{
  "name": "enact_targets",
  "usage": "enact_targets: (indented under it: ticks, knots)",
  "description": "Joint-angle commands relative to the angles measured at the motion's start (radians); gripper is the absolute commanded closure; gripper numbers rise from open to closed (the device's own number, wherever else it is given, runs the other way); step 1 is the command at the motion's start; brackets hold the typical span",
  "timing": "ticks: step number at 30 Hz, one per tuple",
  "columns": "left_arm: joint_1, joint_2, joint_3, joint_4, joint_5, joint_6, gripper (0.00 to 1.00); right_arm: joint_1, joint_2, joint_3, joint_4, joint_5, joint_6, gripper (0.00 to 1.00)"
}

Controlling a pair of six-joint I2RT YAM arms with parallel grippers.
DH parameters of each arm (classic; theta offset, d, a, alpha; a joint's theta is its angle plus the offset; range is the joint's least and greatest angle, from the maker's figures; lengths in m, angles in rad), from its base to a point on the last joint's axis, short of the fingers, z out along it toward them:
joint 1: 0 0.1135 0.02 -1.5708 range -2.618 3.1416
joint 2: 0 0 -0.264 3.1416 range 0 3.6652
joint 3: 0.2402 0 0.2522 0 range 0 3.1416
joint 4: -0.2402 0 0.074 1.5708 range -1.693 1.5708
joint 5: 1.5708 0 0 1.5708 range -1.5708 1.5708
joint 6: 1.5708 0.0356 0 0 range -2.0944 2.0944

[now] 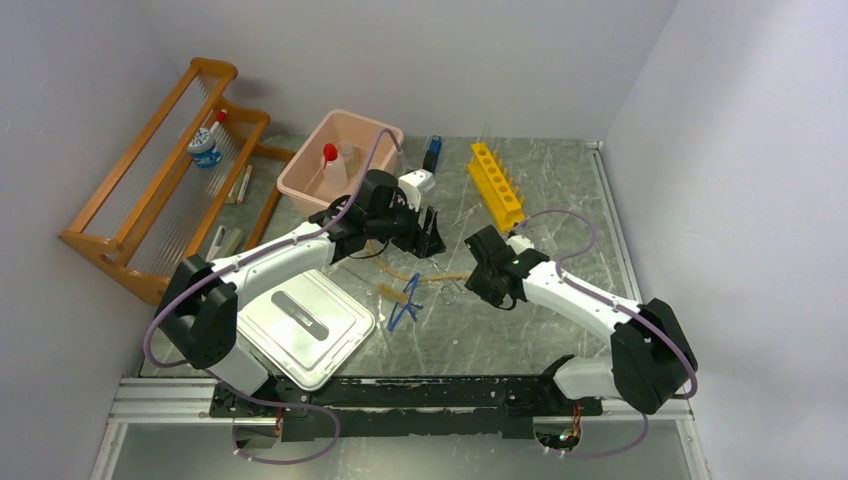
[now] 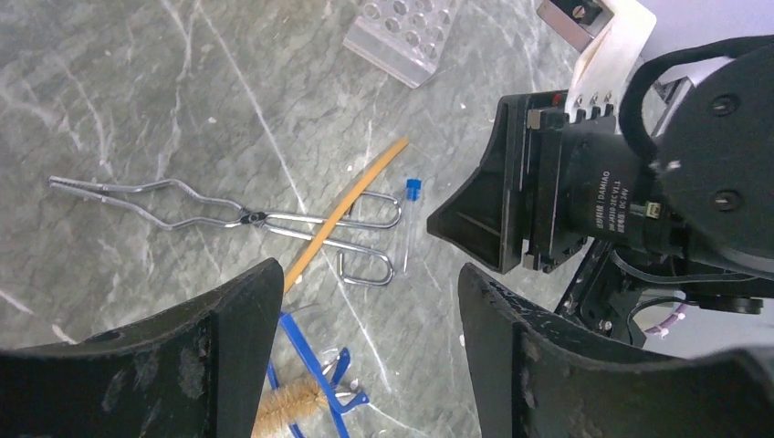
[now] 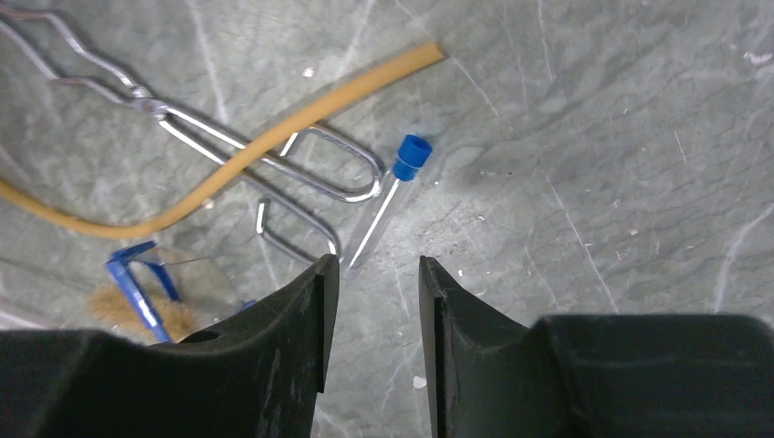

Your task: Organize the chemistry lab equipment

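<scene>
Next I will move my right gripper down and advance along the clear tube toward the blue cap.
A clear tube with a blue cap (image 3: 388, 196) lies on the grey table just past my right gripper (image 3: 376, 265), which is open a narrow way and empty. The tube's lower end sits close to the left fingertip (image 3: 324, 274). Beside it a tan rubber hose (image 3: 237, 160) crosses thin metal tongs (image 3: 228, 146). My left gripper (image 2: 365, 274) hovers wide open and empty above the same group: tube (image 2: 409, 219), hose (image 2: 342, 214), metal tongs (image 2: 183, 205), blue-framed safety glasses (image 2: 310, 365) and a bristle brush (image 2: 287, 401). A red-capped squeeze bottle (image 1: 330, 170) stands in the pink tub (image 1: 375, 135).
The grey-white lid (image 1: 305, 325) lies at the near left. A yellow holed rack (image 1: 497, 185) lies behind my right gripper (image 1: 470, 275). A wooden rack (image 1: 150, 190) with a small jar (image 1: 205, 150) stands far left. A clear holed block (image 2: 402, 32) lies beyond the tongs.
</scene>
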Motion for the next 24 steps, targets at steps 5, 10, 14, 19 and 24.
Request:
enact_targets:
  ticks: [5, 10, 14, 19, 24]
  knots:
    - [-0.002, -0.091, -0.057, -0.015, -0.084, 0.001, 0.26, 0.013, 0.118, -0.008, 0.069, 0.1, 0.11, 0.63]
    - [-0.002, -0.09, -0.067, -0.004, -0.071, -0.007, 0.26, 0.013, 0.164, 0.034, 0.061, 0.142, 0.089, 0.65]
    - [-0.002, -0.094, -0.073, 0.0, -0.066, -0.004, 0.26, 0.013, 0.188, 0.043, 0.058, 0.157, 0.082, 0.68]
    - [-0.002, -0.093, -0.076, 0.0, -0.066, -0.001, 0.26, 0.013, 0.215, 0.043, 0.065, 0.137, 0.078, 0.76]
    - [-0.001, -0.088, -0.079, 0.004, -0.059, -0.007, 0.26, 0.013, 0.227, 0.038, 0.053, 0.137, 0.08, 0.77]
